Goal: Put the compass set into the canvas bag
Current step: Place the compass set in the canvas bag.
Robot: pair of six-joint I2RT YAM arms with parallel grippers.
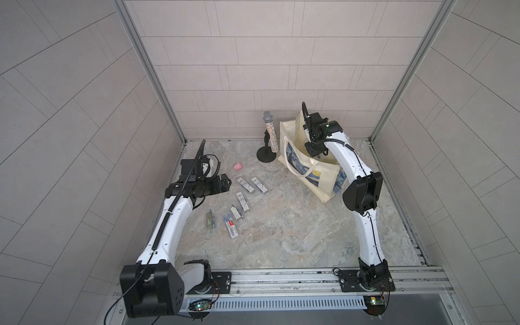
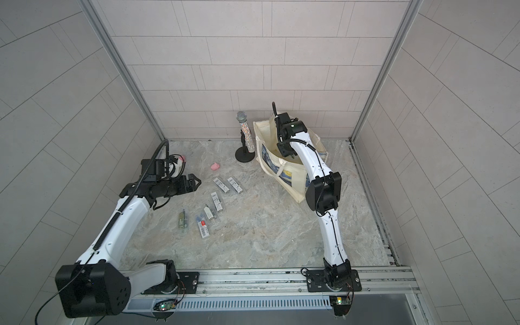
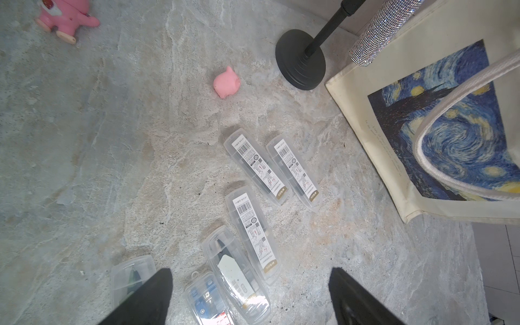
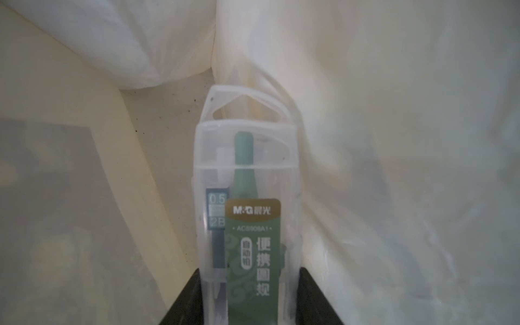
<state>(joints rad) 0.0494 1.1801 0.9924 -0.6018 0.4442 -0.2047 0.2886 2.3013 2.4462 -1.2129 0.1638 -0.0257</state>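
I will next move my right gripper further down between the bag's cloth sides and let go of the compass set there, because the bag's bottom is still some way below my gripper.
The cream canvas bag point(image 1: 309, 176) point(image 2: 291, 180) with its blue starry print point(image 3: 455, 135) stands open at the back right. My right gripper point(image 1: 315, 153) point(image 4: 249, 271) reaches down inside it, shut on a clear compass set case with a green label point(image 4: 250, 213), cream cloth all around it. Several more clear compass set cases point(image 1: 244, 185) point(image 3: 254, 166) lie on the table left of centre. My left gripper point(image 1: 226, 183) point(image 3: 250, 270) hovers open over the nearer cases point(image 3: 236, 270), holding nothing.
A glittery microphone point(image 1: 269, 132) on a black round-base stand point(image 3: 299, 66) stands just left of the bag. A small pink toy point(image 1: 237, 166) point(image 3: 226, 83) lies behind the cases, and a larger pink figure point(image 3: 66, 17) sits further left. Tiled walls enclose the stone tabletop point(image 1: 281, 230).
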